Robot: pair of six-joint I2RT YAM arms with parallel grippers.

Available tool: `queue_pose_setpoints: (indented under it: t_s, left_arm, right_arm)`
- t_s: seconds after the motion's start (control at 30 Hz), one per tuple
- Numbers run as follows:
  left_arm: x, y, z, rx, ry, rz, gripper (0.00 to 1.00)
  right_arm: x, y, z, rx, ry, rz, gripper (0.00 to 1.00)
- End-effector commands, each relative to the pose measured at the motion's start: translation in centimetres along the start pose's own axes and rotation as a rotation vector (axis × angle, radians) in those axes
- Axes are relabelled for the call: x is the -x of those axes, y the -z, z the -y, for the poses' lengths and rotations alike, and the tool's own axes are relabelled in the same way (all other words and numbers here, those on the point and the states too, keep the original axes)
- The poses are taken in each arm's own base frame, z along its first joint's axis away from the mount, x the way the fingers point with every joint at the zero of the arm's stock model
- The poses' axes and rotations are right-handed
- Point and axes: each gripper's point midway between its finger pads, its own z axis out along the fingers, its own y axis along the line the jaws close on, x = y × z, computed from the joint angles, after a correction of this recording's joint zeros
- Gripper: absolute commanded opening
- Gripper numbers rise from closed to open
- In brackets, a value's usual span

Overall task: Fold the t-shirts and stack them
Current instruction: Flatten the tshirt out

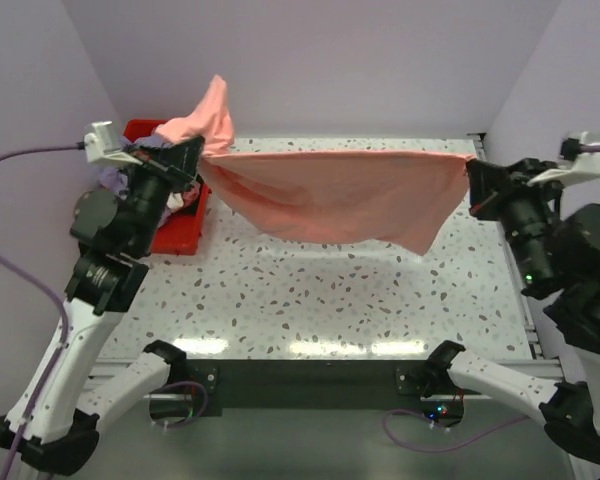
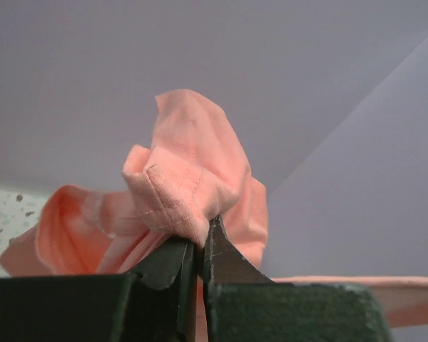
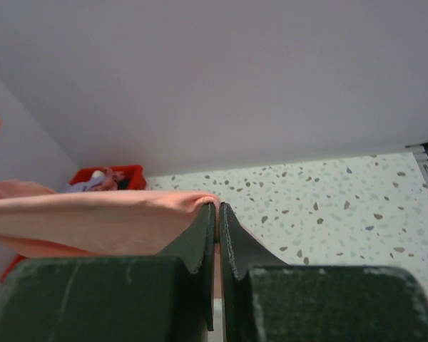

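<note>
The shirt hangs stretched between both grippers, so my left gripper will next lower its end of the shirt to the table's far side, outward from where the gripper's fingers are now, and let it go.
A salmon-pink t-shirt (image 1: 330,195) hangs stretched in the air above the back of the table, held at both ends. My left gripper (image 1: 195,155) is shut on its left end, and a bunched fold of cloth (image 2: 182,178) sticks up above the jaws. My right gripper (image 1: 472,180) is shut on the right edge of the shirt (image 3: 100,217). The shirt's lower edge sags toward the table at the right. Other shirts, lavender and dusty rose (image 3: 100,182), lie crumpled in the red bin.
A red plastic bin (image 1: 175,228) stands at the back left of the speckled table (image 1: 310,300), behind my left arm. Lavender walls close in the back and both sides. A metal rail (image 1: 530,320) runs along the table's right edge.
</note>
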Motion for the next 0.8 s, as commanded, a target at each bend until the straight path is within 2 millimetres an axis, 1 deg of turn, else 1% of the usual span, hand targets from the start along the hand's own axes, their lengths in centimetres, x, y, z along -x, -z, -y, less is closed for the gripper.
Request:
queue_pose_setpoints:
  t_s: [0.0, 0.03, 0.07, 0.1, 0.13, 0.2, 0.23, 0.27, 0.3, 0.37, 0.4, 0.43, 0.47, 0.5, 0.53, 0.57, 0.6, 0.63, 0.67, 0.7, 0.73, 0.77]
  left_arm:
    - [4.5, 2.7, 3.9, -0.141, -0.007, 0.098, 0.0]
    - [5.3, 3.9, 5.2, -0.201, -0.002, 0.106, 0.0]
    - [5.8, 4.4, 5.9, -0.231, 0.003, 0.114, 0.0]
    - [6.1, 4.8, 6.6, -0.261, 0.01, 0.115, 0.0]
    - [6.5, 5.5, 7.7, -0.308, 0.009, 0.109, 0.0]
    - [6.8, 5.8, 8.7, -0.346, 0.015, 0.1, 0.0]
    - [7.9, 6.2, 9.5, -0.376, 0.017, 0.135, 0.0]
    - [8.3, 6.2, 9.8, -0.381, 0.018, 0.147, 0.0]
    - [8.4, 5.9, 9.8, -0.376, 0.016, 0.151, 0.0]
    - [8.4, 4.6, 9.1, -0.332, 0.017, 0.156, 0.0]
    - [7.9, 4.0, 8.8, -0.319, 0.012, 0.145, 0.0]
    - [7.2, 2.2, 7.5, -0.253, 0.013, 0.142, 0.0]
    - [6.4, 1.2, 6.7, -0.217, 0.011, 0.127, 0.0]
    - [4.5, -1.1, 5.3, -0.164, 0.001, 0.086, 0.0]
    - [3.3, -2.5, 4.0, -0.113, -0.005, 0.071, 0.0]
    - [2.0, -3.9, 2.8, -0.07, -0.013, 0.046, 0.0]
    - [-1.5, -6.8, 0.3, 0.005, -0.03, -0.021, 0.0]
    - [-3.0, -8.3, -1.3, 0.064, -0.041, -0.042, 0.0]
    - [-5.6, -9.5, -3.4, 0.133, -0.058, -0.105, 0.0]
    - [-9.7, -12.0, -6.7, 0.226, -0.084, -0.177, 0.0]
    - [-11.7, -13.2, -8.5, 0.276, -0.099, -0.212, 0.0]
    - [-14.1, -14.1, -10.6, 0.336, -0.118, -0.267, 0.0]
  right_arm:
    - [3.6, 2.6, -0.6, 0.12, -0.014, 0.062, 0.0]
    - [4.8, 3.4, -0.6, 0.14, -0.033, 0.091, 0.0]
    - [5.6, 4.2, -0.9, 0.183, -0.043, 0.111, 0.0]
    - [6.2, 4.5, -1.1, 0.205, -0.048, 0.125, 0.0]
    - [7.3, 5.2, -1.2, 0.224, -0.057, 0.15, 0.0]
    - [7.7, 5.1, -1.5, 0.23, -0.042, 0.148, 0.0]
    - [8.5, 5.2, -1.3, 0.22, -0.045, 0.163, 0.0]
    - [8.7, 4.9, -1.0, 0.194, -0.032, 0.166, 0.0]
    - [8.5, 3.8, -0.4, 0.124, -0.019, 0.161, 0.0]
    - [8.8, 2.8, 0.8, 0.021, 0.006, 0.175, 0.0]
    - [9.1, 2.1, 2.2, -0.094, 0.004, 0.195, 0.0]
    - [8.5, 1.2, 3.0, -0.171, 0.027, 0.191, 0.0]
    - [8.2, 0.7, 3.8, -0.24, 0.077, 0.192, 0.0]
    - [8.4, 0.1, 5.1, -0.385, 0.08, 0.217, 0.0]
    - [6.9, -1.0, 5.5, -0.453, 0.18, 0.183, 0.0]
    - [6.1, -1.7, 5.6, -0.502, 0.223, 0.169, 0.0]
    - [5.8, -2.6, 5.5, -0.546, 0.22, 0.186, 0.0]
    - [3.1, -4.8, 5.0, -0.572, 0.306, 0.134, 0.0]
    - [1.8, -6.3, 4.9, -0.575, 0.326, 0.117, 0.0]
    - [0.2, -7.7, 6.9, -0.632, 0.375, 0.063, 0.0]
    - [-3.7, -11.9, 6.3, -0.55, 0.355, -0.012, 0.0]
    - [-6.2, -13.9, 7.4, -0.532, 0.377, -0.09, 0.0]
